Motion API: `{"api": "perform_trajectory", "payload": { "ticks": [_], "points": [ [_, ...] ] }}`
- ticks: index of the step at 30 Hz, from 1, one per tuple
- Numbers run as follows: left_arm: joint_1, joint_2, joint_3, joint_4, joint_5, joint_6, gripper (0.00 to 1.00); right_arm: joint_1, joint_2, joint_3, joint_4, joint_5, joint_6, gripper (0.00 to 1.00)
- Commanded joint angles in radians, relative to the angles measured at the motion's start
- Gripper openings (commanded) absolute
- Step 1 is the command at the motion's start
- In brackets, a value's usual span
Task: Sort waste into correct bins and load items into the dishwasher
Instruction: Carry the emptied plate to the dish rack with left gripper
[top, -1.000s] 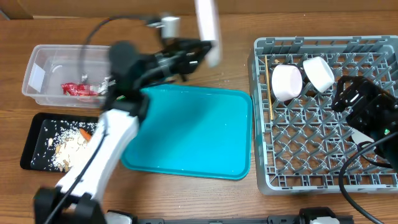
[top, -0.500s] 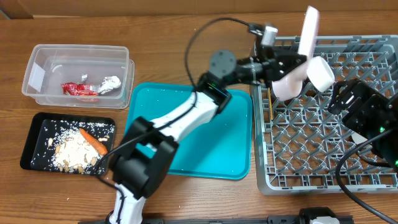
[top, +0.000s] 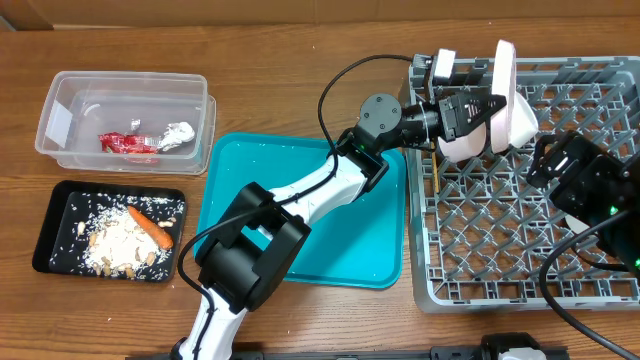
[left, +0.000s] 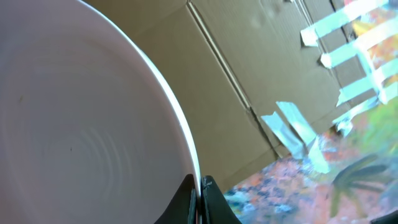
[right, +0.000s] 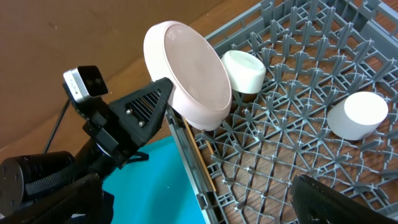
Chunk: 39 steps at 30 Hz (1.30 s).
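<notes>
The plate goes back and down onto the rack's nearer empty pegs next with my left gripper, since the white cup (right: 245, 70) fills the spot beside the plate.
My left gripper (left: 199, 186) is shut on the rim of a wide pale-pink plate (top: 508, 92). It holds the plate on edge above the back left corner of the grey dishwasher rack (top: 520, 262). Just behind the plate (right: 189, 71) a white cup (right: 245, 70) lies in the rack, and a second cup (right: 357, 115) lies further right. Wooden chopsticks (right: 199, 149) lie along the rack's left wall. My right gripper (top: 552, 160) hovers open over the rack's right half with nothing in it; both fingers show in its own view.
A teal tray (top: 300, 210) sits left of the rack. The clear tub (top: 60, 100) at the far left holds a red wrapper (top: 125, 143) and a foil ball (top: 180, 133). In the black tray (top: 50, 235) are a carrot (top: 150, 228) and pale scraps (top: 110, 245).
My left arm has swung the plate from behind the teal tray rightward to over the rack's back left corner, then steadied it there. The right arm has not moved.
</notes>
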<state>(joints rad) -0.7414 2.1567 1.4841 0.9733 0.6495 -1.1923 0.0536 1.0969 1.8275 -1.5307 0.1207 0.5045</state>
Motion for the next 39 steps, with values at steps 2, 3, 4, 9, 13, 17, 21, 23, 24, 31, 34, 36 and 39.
{"api": "perform_trajectory", "payload": {
  "ticks": [2, 3, 4, 9, 13, 17, 21, 23, 24, 31, 34, 36, 39],
  "points": [
    [-0.037, 0.003, 0.034, 0.01, -0.017, -0.1, 0.04, -0.003, -0.008, 0.012, -0.003, 0.01, 0.005, 1.0],
    [-0.043, 0.001, 0.034, 0.013, -0.018, -0.137, 0.04, -0.003, -0.008, 0.011, -0.006, 0.01, 0.005, 1.0],
    [-0.05, -0.001, 0.034, 0.026, -0.018, -0.177, 0.04, -0.003, -0.008, 0.012, -0.008, 0.01, 0.005, 1.0],
    [-0.066, -0.048, 0.034, 0.026, -0.002, -0.264, 0.04, -0.003, -0.008, 0.011, -0.016, 0.01, 0.005, 1.0],
    [-0.066, -0.122, 0.034, -0.135, 0.005, -0.255, 0.04, -0.003, -0.008, 0.011, -0.017, 0.01, 0.005, 1.0],
    [-0.066, -0.184, 0.034, -0.389, -0.027, -0.221, 0.04, -0.003, -0.008, 0.012, -0.016, 0.01, 0.005, 1.0],
    [-0.066, -0.196, 0.034, -0.495, -0.025, -0.227, 0.04, -0.003, -0.008, 0.012, -0.016, 0.01, 0.005, 1.0],
    [-0.067, -0.196, 0.034, -0.5, -0.023, -0.251, 0.04, -0.003, -0.008, 0.012, -0.016, 0.01, 0.005, 1.0],
    [-0.067, -0.196, 0.034, -0.499, -0.023, -0.261, 0.04, -0.003, -0.008, 0.012, -0.016, 0.01, 0.005, 1.0],
    [-0.067, -0.196, 0.033, -0.616, -0.054, -0.243, 0.04, -0.003, -0.008, 0.012, -0.016, 0.01, 0.005, 1.0],
    [-0.067, -0.196, 0.033, -0.68, -0.105, -0.222, 0.04, -0.003, -0.008, 0.012, -0.016, 0.01, 0.005, 1.0],
    [-0.067, -0.196, 0.033, -0.702, -0.127, -0.193, 0.06, -0.003, -0.008, 0.011, -0.016, 0.01, 0.005, 1.0],
    [-0.067, -0.196, 0.033, -0.704, -0.124, -0.187, 0.32, -0.003, -0.008, 0.012, -0.016, 0.01, 0.005, 1.0]
  ]
}}
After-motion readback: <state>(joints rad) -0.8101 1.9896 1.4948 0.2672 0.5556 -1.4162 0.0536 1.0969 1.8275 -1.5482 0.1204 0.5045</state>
